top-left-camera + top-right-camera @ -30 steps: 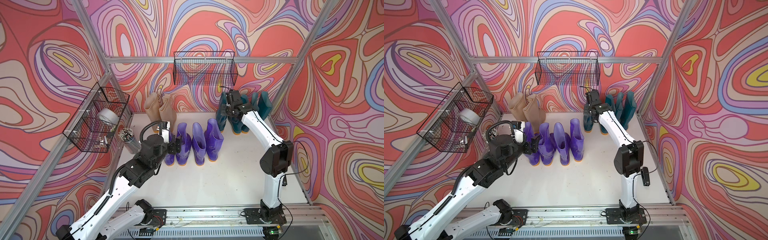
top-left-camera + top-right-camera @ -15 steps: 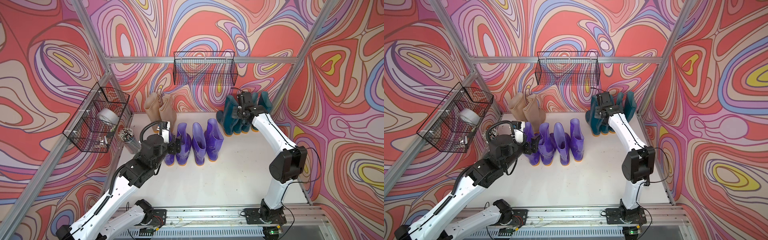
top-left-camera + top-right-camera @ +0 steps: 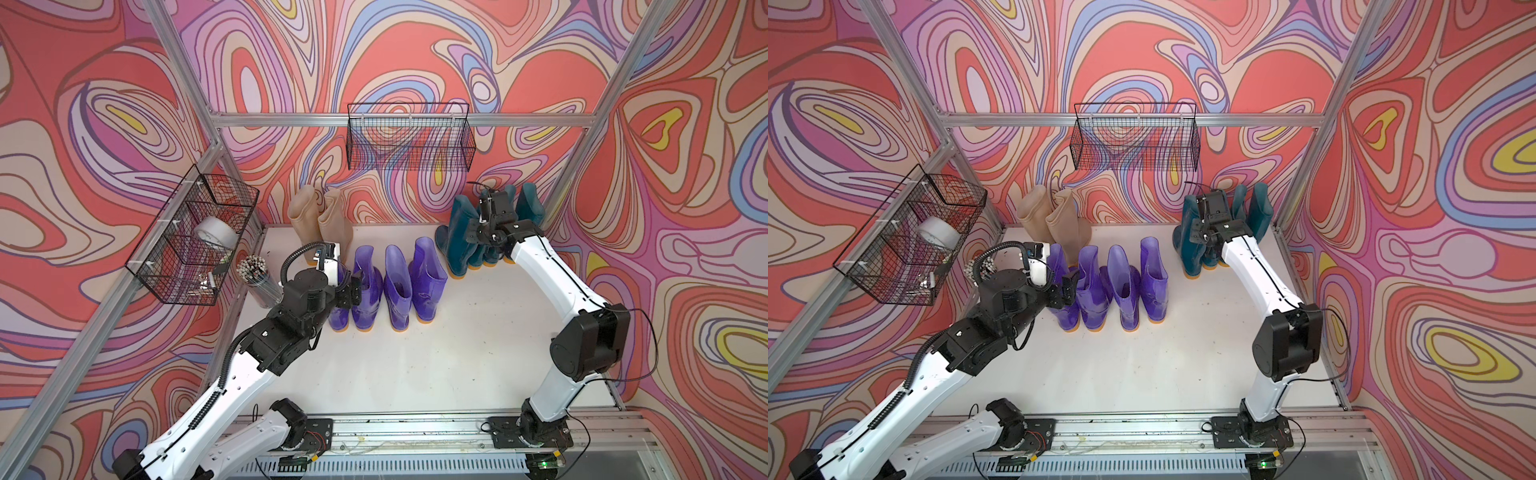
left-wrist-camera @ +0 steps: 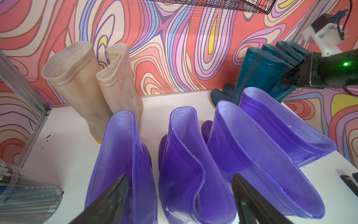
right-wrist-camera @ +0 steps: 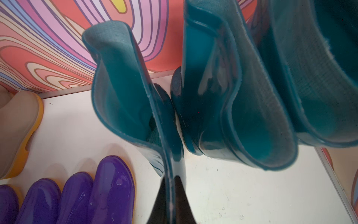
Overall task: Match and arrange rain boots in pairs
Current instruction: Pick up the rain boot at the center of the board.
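My right gripper carries the gripped teal boot back to the bare tabletop in front of the teal cluster next and releases the boot's rim.
Four purple rain boots stand upright in a row mid-table, with two beige ones behind them at the back wall. Teal boots cluster in the back right corner. My left gripper is open above the left end of the purple row. Its fingers span the tops of the two leftmost boots and grip nothing. My right gripper is shut on the rim of the leftmost teal boot, which stands upright beside the other teal ones.
A black wire basket hangs on the back wall. Another wire basket on the left wall holds a tape roll. A clear cup of pencils stands by the left frame post. Bare white table lies in front of the boots.
My right arm has carried the held teal boot to the right, up against the other teal boots. The left arm and the purple boots have not moved.
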Robot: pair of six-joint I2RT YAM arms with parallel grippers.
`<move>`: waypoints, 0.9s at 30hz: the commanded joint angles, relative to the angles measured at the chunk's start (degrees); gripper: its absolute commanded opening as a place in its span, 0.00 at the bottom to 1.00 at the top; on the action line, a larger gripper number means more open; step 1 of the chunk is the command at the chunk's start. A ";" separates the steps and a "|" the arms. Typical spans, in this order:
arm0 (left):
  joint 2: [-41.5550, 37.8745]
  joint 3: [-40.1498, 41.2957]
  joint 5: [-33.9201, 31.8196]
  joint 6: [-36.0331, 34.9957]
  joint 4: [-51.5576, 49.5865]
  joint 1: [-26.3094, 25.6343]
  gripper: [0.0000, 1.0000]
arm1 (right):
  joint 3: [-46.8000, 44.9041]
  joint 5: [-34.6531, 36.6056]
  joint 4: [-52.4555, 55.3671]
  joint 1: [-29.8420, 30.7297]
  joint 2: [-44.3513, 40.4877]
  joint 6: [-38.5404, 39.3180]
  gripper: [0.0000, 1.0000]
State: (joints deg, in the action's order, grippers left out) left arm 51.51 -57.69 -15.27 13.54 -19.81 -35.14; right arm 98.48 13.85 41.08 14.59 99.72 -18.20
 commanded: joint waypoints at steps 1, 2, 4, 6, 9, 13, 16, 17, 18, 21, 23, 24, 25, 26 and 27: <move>-0.01 0.39 -0.75 -0.55 1.44 0.42 0.85 | -0.21 0.26 -3.82 -0.24 -3.52 -1.10 0.00; 0.00 0.39 -0.69 -0.53 1.45 0.42 0.86 | -0.27 0.20 -3.78 -0.24 -3.56 -1.11 0.00; -0.14 0.39 -0.59 -0.44 1.49 0.42 0.85 | -0.40 0.09 -3.47 -0.20 -4.03 -1.30 0.00; -0.31 0.39 -0.77 -0.44 1.45 0.42 0.85 | -1.60 -0.72 -3.59 -0.10 -5.43 -1.98 0.00; -0.55 0.39 -0.85 -0.44 1.43 0.42 0.86 | -5.26 -0.80 -3.26 0.02 -9.79 -2.84 0.00; -0.79 0.43 -0.81 -0.44 1.53 0.42 0.85 | -13.15 -0.54 -2.10 0.08 -19.64 -4.67 0.00; -0.79 0.39 -0.64 -0.36 1.58 0.42 0.85 | -18.44 -0.37 0.33 0.00 -28.18 -6.39 0.00; -0.81 0.39 -0.50 -0.35 1.53 0.42 0.85 | -19.50 0.07 1.20 0.05 -30.70 -6.90 0.00; -0.79 0.39 -0.47 -0.36 1.51 0.42 0.85 | -20.41 0.86 2.08 0.00 -33.44 -7.17 0.00; -1.03 0.38 -0.11 -0.17 1.70 0.42 0.85 | -19.88 5.72 6.07 0.05 -37.44 -5.87 0.00; -1.19 0.34 0.34 0.06 1.65 0.42 0.85 | -19.28 8.87 8.57 0.00 -37.58 -4.87 0.00; -1.25 0.30 0.49 0.16 1.65 0.42 0.85 | -19.73 9.95 9.01 -0.01 -37.61 -4.99 0.00; -1.32 0.30 0.60 0.26 1.69 0.42 0.85 | -20.52 10.23 9.00 0.00 -37.95 -5.07 0.00; -1.41 0.30 0.59 0.38 1.68 0.42 0.85 | -21.66 10.26 8.71 0.07 -38.26 -5.41 0.00; -1.54 0.34 0.59 0.35 1.54 0.42 0.85 | -22.95 10.30 8.47 0.00 -38.37 -6.08 0.00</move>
State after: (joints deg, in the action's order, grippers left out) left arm 51.11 -57.69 -14.98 13.58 -19.81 -35.14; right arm 77.23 19.84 52.34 14.66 61.39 -23.46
